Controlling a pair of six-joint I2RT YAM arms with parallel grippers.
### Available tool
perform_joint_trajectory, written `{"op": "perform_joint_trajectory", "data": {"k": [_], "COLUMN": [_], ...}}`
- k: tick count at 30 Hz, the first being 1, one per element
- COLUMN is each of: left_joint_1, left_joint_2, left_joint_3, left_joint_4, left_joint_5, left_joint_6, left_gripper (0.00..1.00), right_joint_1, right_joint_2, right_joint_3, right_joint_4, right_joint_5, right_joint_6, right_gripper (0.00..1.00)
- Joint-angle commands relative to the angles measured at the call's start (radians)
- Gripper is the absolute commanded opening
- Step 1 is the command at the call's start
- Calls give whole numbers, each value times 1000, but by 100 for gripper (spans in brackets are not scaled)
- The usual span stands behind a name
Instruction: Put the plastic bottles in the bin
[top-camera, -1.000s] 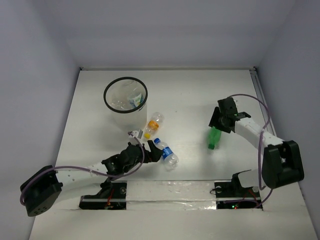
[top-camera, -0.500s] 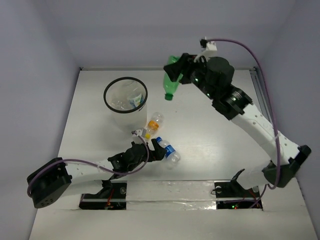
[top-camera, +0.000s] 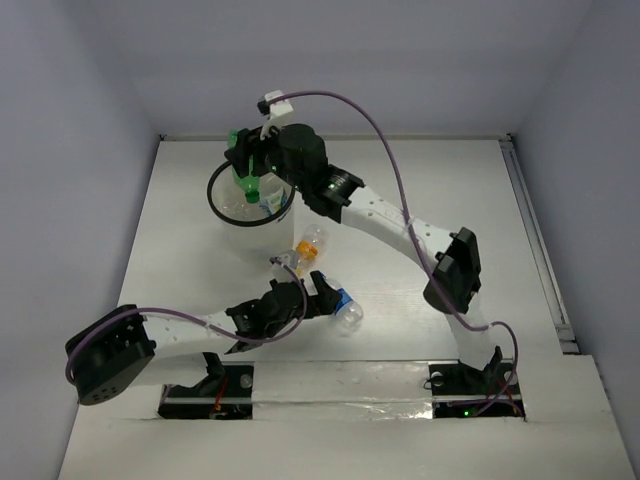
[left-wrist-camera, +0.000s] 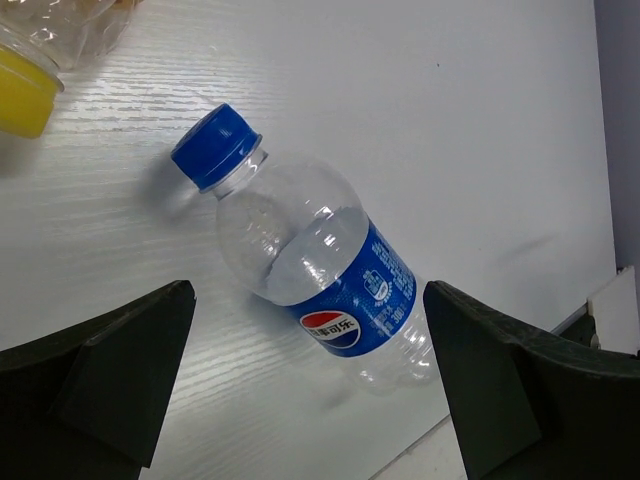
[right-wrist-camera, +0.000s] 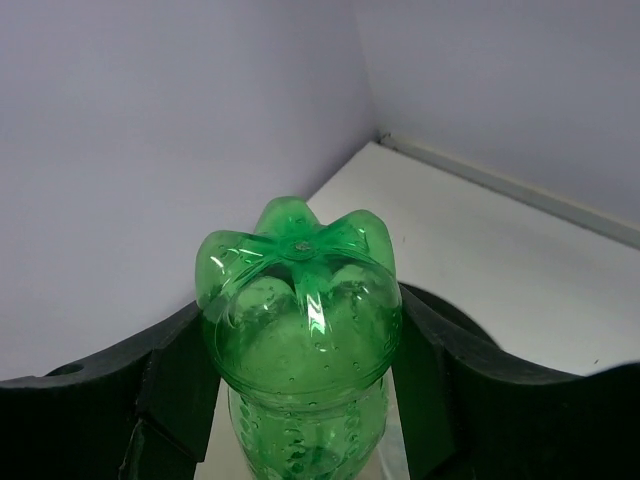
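Observation:
My left gripper will move down next and slide outward around the bottle's clear shoulder (left-wrist-camera: 288, 225) near the blue cap, because its open fingers are still by the label.
My right gripper (top-camera: 247, 160) is shut on the all-green bottle (top-camera: 247, 172) and holds it, cap down, over the mouth of the round translucent bin (top-camera: 250, 228). The right wrist view shows the bottle's base (right-wrist-camera: 297, 290) between my fingers (right-wrist-camera: 170, 385). A blue-labelled bottle (top-camera: 268, 200) lies inside the bin. My left gripper (top-camera: 310, 298) is open, its jaws on either side of a clear bottle with blue cap and label (left-wrist-camera: 310, 262) lying on the table (top-camera: 335, 305). A yellow-capped bottle (top-camera: 308, 246) lies between that bottle and the bin.
White walls close in the table (top-camera: 440, 190) at the back and both sides. The right arm (top-camera: 400, 225) stretches across the middle of the table. A yellow cap (left-wrist-camera: 22, 92) shows at the left wrist view's top left corner.
My right arm has carried the green bottle leftwards from mid-table to above the bin. My left gripper has edged closer to the blue-labelled bottle.

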Motion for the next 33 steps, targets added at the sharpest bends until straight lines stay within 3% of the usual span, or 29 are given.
{"op": "perform_joint_trajectory", "data": {"k": [1,6,8,13,16,27,33], "left_joint_1": [-4,-13,-13,-23,-23,-23,-23], "left_joint_2": [26,95,121,166,175,189,218], "left_joint_3": [42,62,67,68,70,117,143], "left_joint_4": [-5,-10,-10,6,-1,-74,-114], "left_joint_5": [-31,-57,-72,-92,-113,-202,-259], "left_joint_6": [-15,-21,-23,-41,-50,-32,-27], "left_gripper": [99,99,99,99,99,99,96], "right_joint_1": [34,59,69,79,79,79,79], "right_joint_2": [-6,7,-1,-38,-75,-265,-439], "right_joint_3": [77,-9,-50,-141,-159,-334,-530], "right_joint_4": [95,127,142,185,188,198,262], "right_joint_5": [-9,22,27,25,18,-41,-27], "right_joint_6": [-74,-122,-122,-116,-116,-105,-81], "right_gripper": [42,45,51,82,91,92,70]}}
